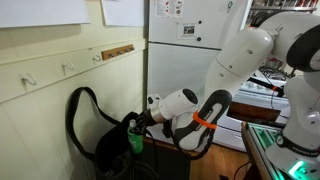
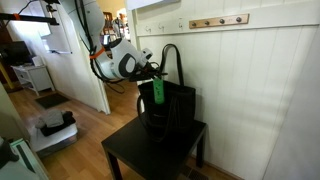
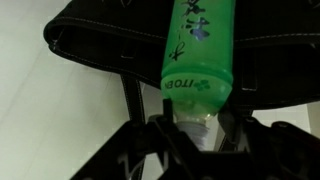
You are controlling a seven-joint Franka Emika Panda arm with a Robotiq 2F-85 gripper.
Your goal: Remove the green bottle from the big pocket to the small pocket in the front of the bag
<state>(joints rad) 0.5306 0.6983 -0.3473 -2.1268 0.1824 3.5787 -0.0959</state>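
I will next move my gripper down toward the bag's front pocket (image 2: 158,107) and let go of the white neck there, because most of the green bottle (image 2: 157,91) still shows above the edge of the pocket.
The green bottle (image 3: 196,52) has a green label with dark print and a pale neck. My gripper (image 3: 198,130) is shut on its neck and holds it over the black bag (image 3: 90,45). In both exterior views the bottle (image 1: 135,141) (image 2: 157,91) hangs at the bag's open top, beside the bag's upright strap (image 2: 172,52). The black bag (image 2: 170,110) (image 1: 110,145) stands on a small dark table (image 2: 125,150). I cannot tell the big pocket from the small pocket in these views.
A cream panelled wall with a hook rail (image 2: 218,20) stands behind the bag. A white cabinet or fridge (image 1: 190,40) is beside the arm. Wooden floor and low clutter (image 2: 55,128) lie past the table's edge.
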